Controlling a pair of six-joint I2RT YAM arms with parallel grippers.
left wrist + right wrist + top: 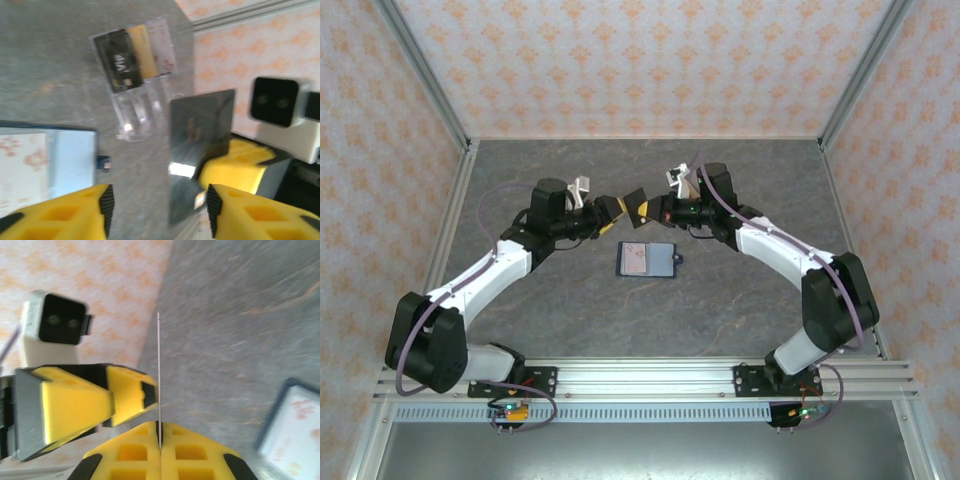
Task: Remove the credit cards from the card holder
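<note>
My right gripper will next pull away from my left gripper, tip downward and lower to release the dark card [200, 140] into the clear plastic holder's slot with the other black card, where cards lie gathered.
The navy card holder [647, 259] lies flat on the table mid-scene, with a pale pink-patterned card showing on it. Just above it, my right gripper [642, 210] is shut on a dark credit card [200, 140], seen edge-on as a thin line [159, 365] in the right wrist view. My left gripper [160, 212] stands open facing that card's flat side, its pads apart and the card not between them. The holder's grey-blue inside [75, 155] and tab clasp [102, 162] sit to the left below my left gripper.
A small row of cards [135, 55], black, gold and pale, rests on the table in the slots of a clear plastic holder. Patterned walls [640, 60] and metal posts enclose the grey table [650, 320]. The navy card holder's corner [295, 435] shows low right in the right wrist view.
</note>
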